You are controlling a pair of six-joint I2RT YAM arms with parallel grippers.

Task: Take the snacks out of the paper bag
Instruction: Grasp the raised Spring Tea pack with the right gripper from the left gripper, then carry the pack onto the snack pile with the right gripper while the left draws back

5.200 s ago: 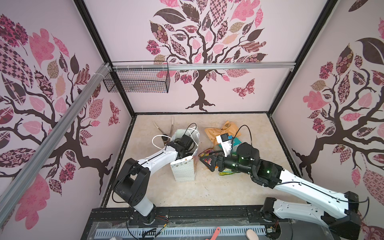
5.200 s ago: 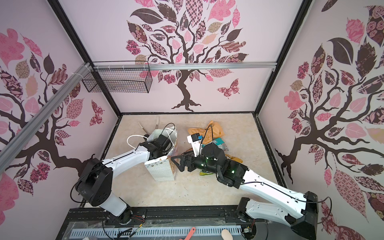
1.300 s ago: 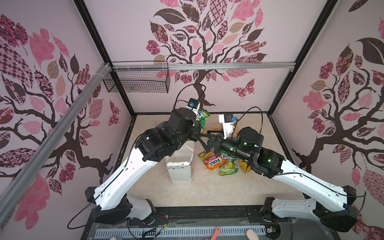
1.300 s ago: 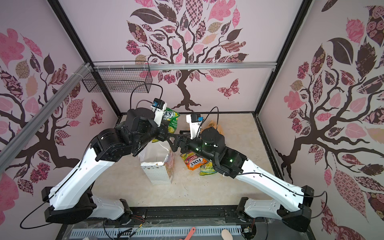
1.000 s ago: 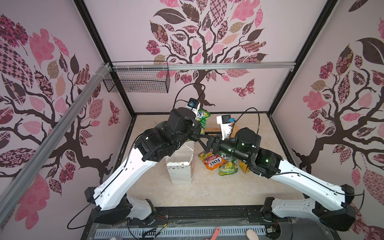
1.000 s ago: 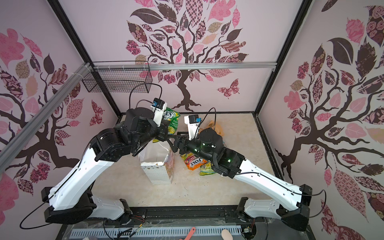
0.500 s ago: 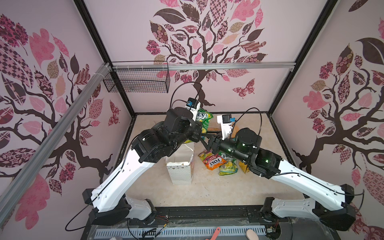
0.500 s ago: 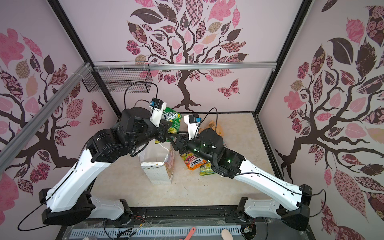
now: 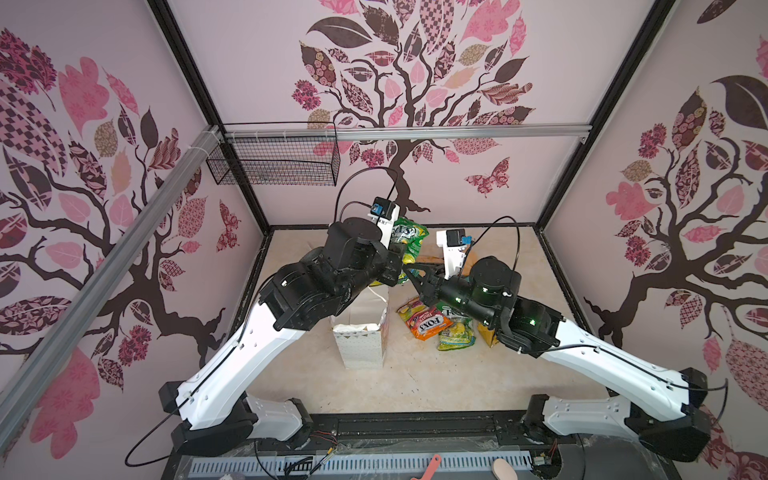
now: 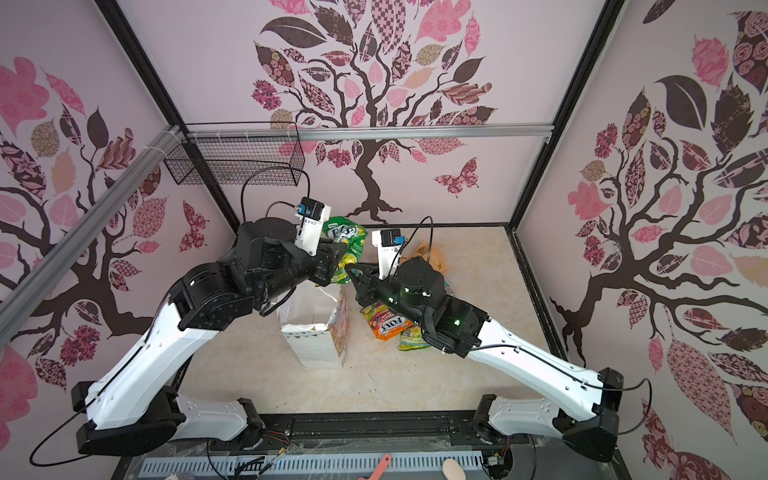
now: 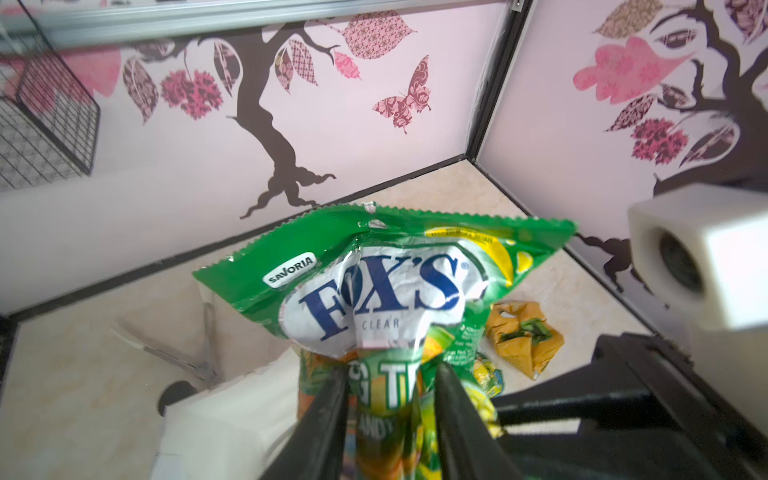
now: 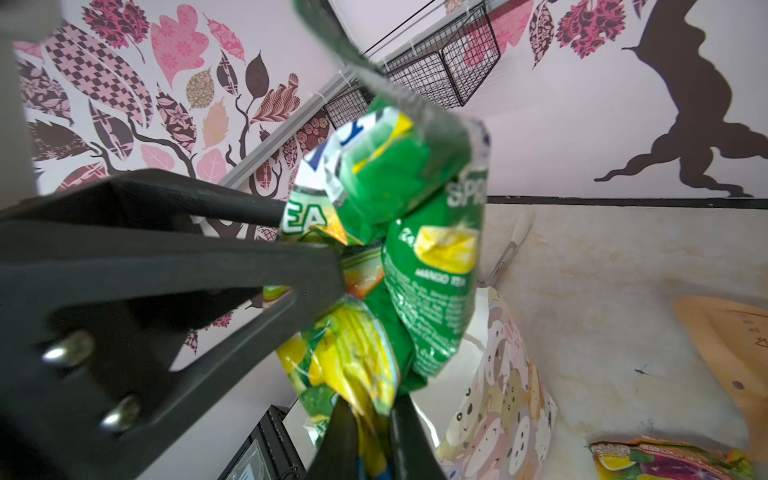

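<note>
The green packet (image 9: 409, 241) goes back and down in my right gripper to the tabletop beside the orange-red packet (image 9: 424, 324) next. My right gripper then releases it there, since that spot is bare.
A green FOX'S packet (image 9: 409, 241) (image 10: 347, 239), one of the snacks, hangs in the air above the white paper bag (image 9: 361, 340) (image 10: 316, 345). My left gripper (image 11: 390, 370) stands partly open around the packet (image 11: 386, 291), with its fingers close on either side. My right gripper (image 12: 372, 403) is shut on the packet's yellow lower corner (image 12: 353, 365). Both grippers meet above the bag's far edge in both top views. Other snacks lie on the table right of the bag: an orange-red FOX'S packet (image 9: 424, 324), a green-yellow one (image 9: 455, 332) and a tan-orange one (image 10: 428, 251).
A wire basket (image 9: 274, 166) hangs on the back wall at the left under a metal rail. A thin metal utensil (image 11: 166, 349) lies on the table behind the bag. A small yellow-orange packet (image 11: 523, 340) lies near the right wall.
My right gripper has closed on the green packet's lower end. My left gripper's jaws have opened around the packet. The packet has stayed at about the same height above the bag.
</note>
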